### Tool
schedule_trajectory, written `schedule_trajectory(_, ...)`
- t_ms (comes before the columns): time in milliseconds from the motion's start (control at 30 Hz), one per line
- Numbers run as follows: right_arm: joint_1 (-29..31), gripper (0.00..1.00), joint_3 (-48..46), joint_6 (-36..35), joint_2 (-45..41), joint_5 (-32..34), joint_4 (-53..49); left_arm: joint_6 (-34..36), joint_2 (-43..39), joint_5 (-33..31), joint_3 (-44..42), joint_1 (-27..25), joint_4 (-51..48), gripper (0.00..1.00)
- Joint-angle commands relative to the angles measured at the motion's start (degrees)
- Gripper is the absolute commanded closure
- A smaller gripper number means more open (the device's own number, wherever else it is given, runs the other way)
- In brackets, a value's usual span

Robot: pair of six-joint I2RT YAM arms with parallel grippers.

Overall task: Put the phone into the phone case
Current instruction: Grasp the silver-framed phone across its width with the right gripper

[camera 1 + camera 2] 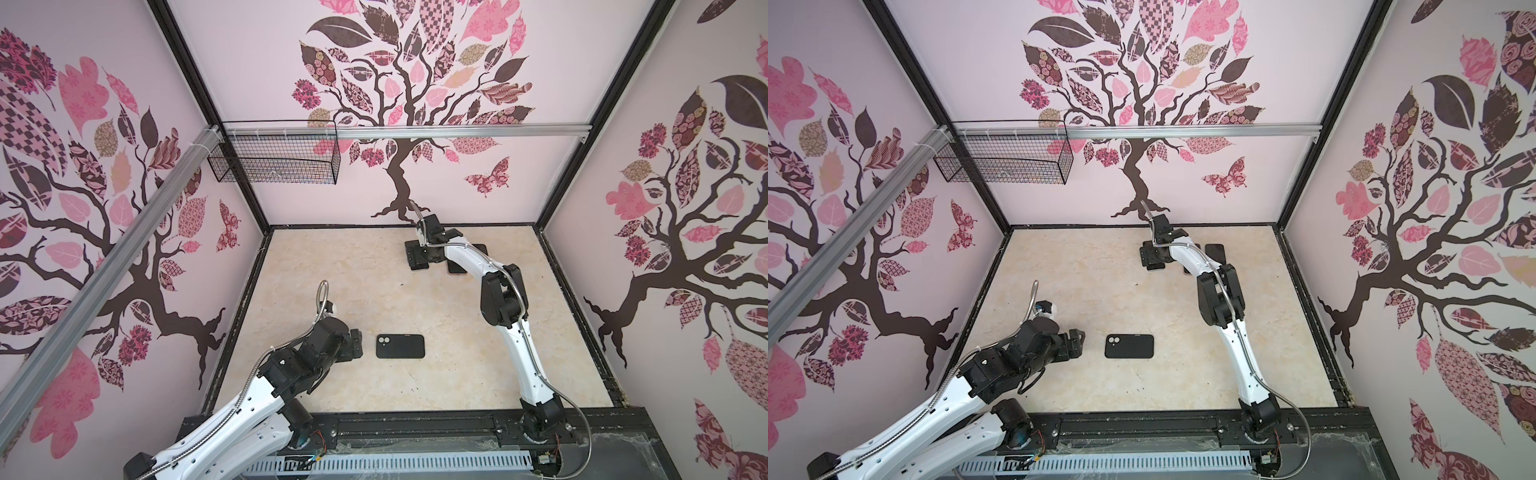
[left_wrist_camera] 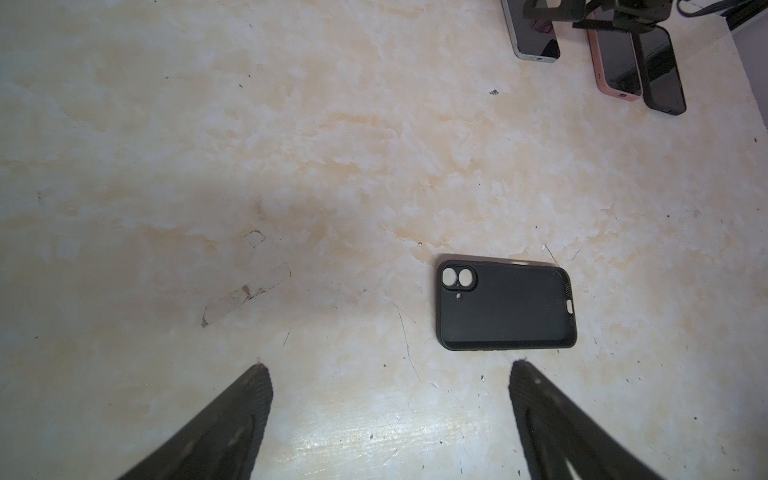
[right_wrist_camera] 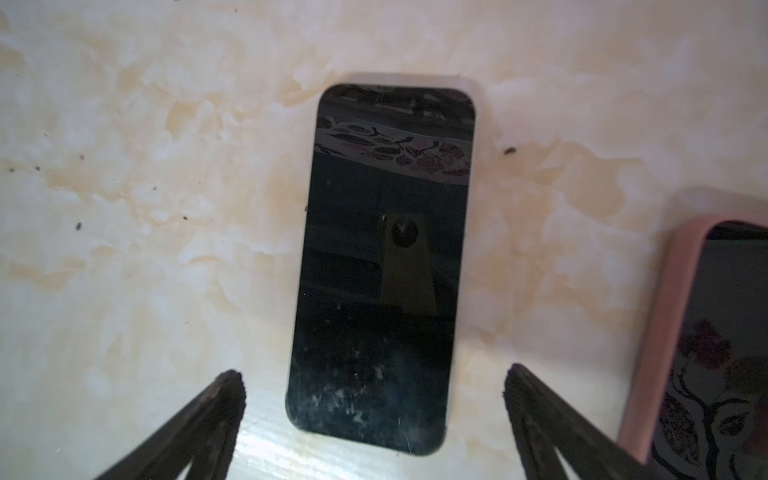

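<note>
Next, my right gripper lowers until its fingers straddle both long edges of the phone and closes, since the phone's near end [image 1: 419, 264] [image 3: 371, 392] lies below, between the open fingers.
An empty black phone case [image 1: 400, 346] [image 1: 1129, 346] lies flat, inside up, on the marble-look table, near the front middle. My left gripper [image 1: 356, 344] [image 2: 388, 365] is open just left of the case with nothing between its fingers. The case [image 2: 505, 305] lies just ahead of one fingertip. The phone [image 3: 382, 266], pale-edged with its dark screen up, lies at the back of the table. My right gripper [image 3: 372, 374] [image 1: 417, 257] hovers over it, open, a fingertip on each side of its near end, not touching. In both top views that gripper mostly hides the phone.
A pink phone [image 3: 681, 332] [image 2: 615, 62] and a black phone [image 2: 660, 70] lie side by side just right of the task's phone, partly under the right arm. A wire basket [image 1: 274, 158] hangs on the back-left rail. Walls enclose the table on three sides.
</note>
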Motion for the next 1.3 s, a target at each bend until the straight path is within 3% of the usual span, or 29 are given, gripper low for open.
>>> schedule_trajectory(0,0.95,0.0,3.22,-1.1,3.16,1.98,-3.54,-0.33,-0.15,0.14,-2.05,0.26,0.28,0.07)
schedule_trajectory(767,1.92,0.09,6.25,-1.99,10.0,8.91,-6.77,-1.14,0.27,1.0,-3.51,0.38,1.57,0.08)
schedule_trajectory(1267,1.9,0.3,4.13,-1.93,9.37,9.03,-5.11,-1.17,0.32,-0.71,-1.87,0.4,-1.1,0.08)
